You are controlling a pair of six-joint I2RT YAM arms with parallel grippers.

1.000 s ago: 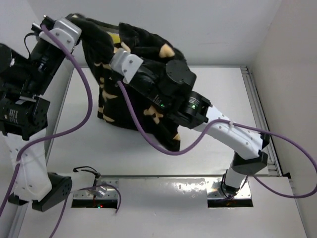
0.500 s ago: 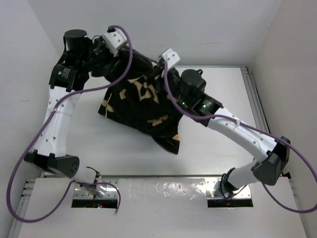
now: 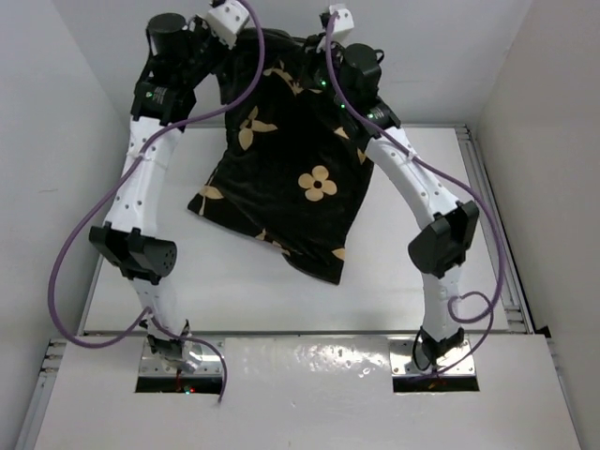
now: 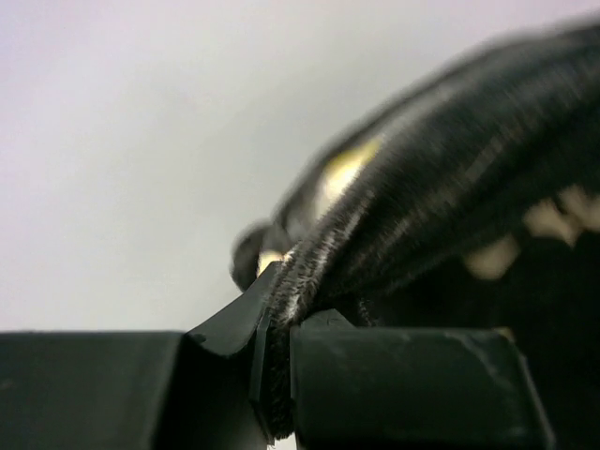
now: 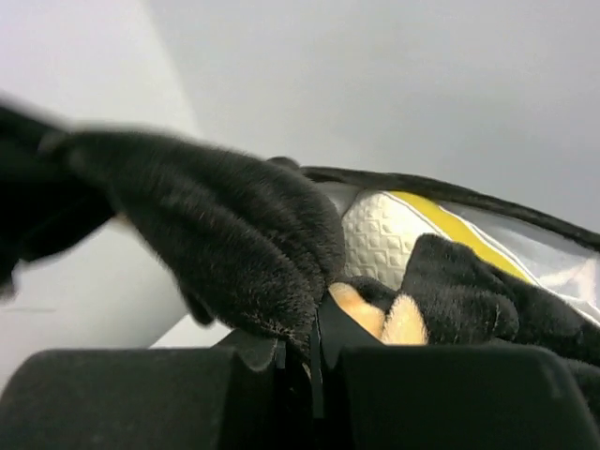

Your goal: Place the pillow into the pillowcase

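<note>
Next, my right gripper will sweep down and back to the table's near edge by its arm's mounting plate and release the case there, since that tabletop lies bare.
The black pillowcase (image 3: pixel 291 178) with tan flowers hangs stretched from both raised grippers, its lower end resting on the table. My left gripper (image 3: pixel 225 42) is shut on the case's top left edge, which shows as black pile pinched between the jaws in the left wrist view (image 4: pixel 309 281). My right gripper (image 3: pixel 319 42) is shut on the top right edge (image 5: pixel 244 253). The white pillow (image 5: pixel 394 234) with its yellow band shows inside the case's open mouth in the right wrist view. In the top view the pillow is hidden inside the case.
The white table (image 3: pixel 422 281) has a metal rail along its right side (image 3: pixel 487 225) and walls close at left, back and right. Purple cables (image 3: pixel 103 216) hang from both arms. Mounting plates (image 3: pixel 183 370) sit at the near edge.
Both arms have swung down and back, holding the case's top edge high. The crumpled case has stretched out flat and now hangs from both grippers.
</note>
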